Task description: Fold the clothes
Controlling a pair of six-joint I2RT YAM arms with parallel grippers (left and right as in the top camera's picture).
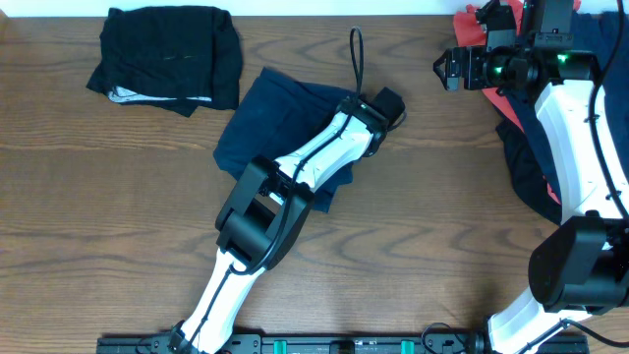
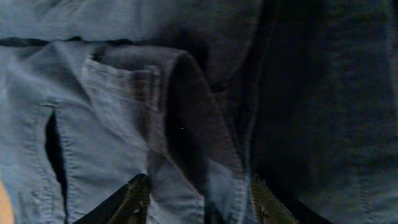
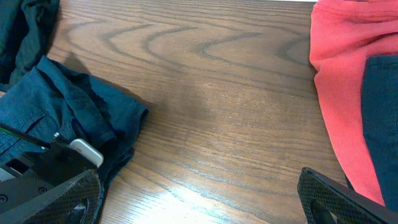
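My right gripper is still over bare wood, so it needs to go down and tilt across to the edge of the navy garment beside my left gripper [image 3: 135,123].
The navy blue trouser-like garment [image 1: 280,113] lies bunched on the middle of the table and shows in the right wrist view [image 3: 74,118]. My left gripper [image 1: 386,104] is at its right edge. In the left wrist view its fingers [image 2: 202,202] stand open on both sides of a raised fold of navy cloth [image 2: 193,112]. My right gripper [image 1: 447,69] hovers open and empty over bare wood [image 3: 199,199], to the right of the garment. A coral red garment [image 1: 516,103] lies under another navy one [image 1: 531,162] at the right edge; it also shows in the right wrist view [image 3: 339,62].
A folded black garment [image 1: 167,54] lies at the back left of the wooden table [image 1: 118,216]. A black cable loop [image 1: 356,54] rises from the left wrist. The left arm [image 1: 295,177] stretches across the middle.
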